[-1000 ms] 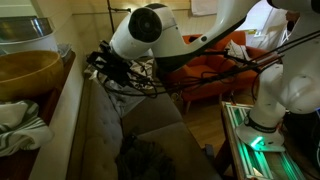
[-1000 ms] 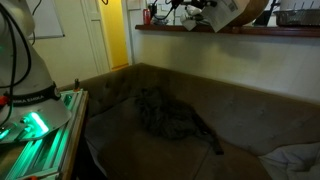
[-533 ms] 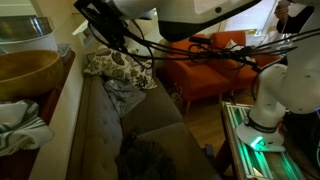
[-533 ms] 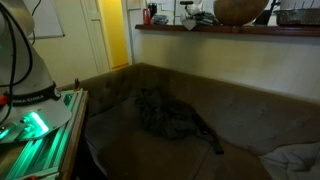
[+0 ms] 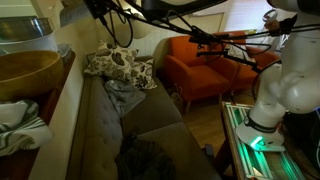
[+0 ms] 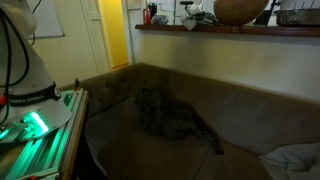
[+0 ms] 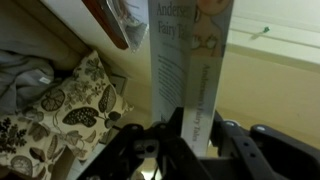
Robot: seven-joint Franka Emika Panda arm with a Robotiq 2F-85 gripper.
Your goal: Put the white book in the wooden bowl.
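Note:
The gripper carries the white book outward over the wooden bowl's open top [image 5: 30,61] next, lowers it inside and releases it, since it is still outside the bowl.
In the wrist view my gripper [image 7: 198,118] is shut on the white book [image 7: 185,55], which stands upright between the fingers with its printed spine facing the camera. The wooden bowl [image 5: 30,72] sits on the ledge at the left in an exterior view and shows as a round brown shape on the shelf [image 6: 240,10] in the other. A straight brown edge [image 7: 105,22] at the top of the wrist view is the end of the wooden ledge. The gripper and book are partly in sight at the top left of one exterior view and out of frame in the other.
A white cloth [image 5: 20,120] lies on the ledge in front of the bowl. A patterned pillow [image 5: 120,65] and a dark blanket [image 6: 170,115] lie on the sofa. An orange armchair [image 5: 200,62] stands beyond it. The green-lit robot base [image 5: 250,140] is at the right.
The arm has risen to the top of one exterior view and out of the top of the other, taking the book with it; one second ago the gripper was already up high, holding the book.

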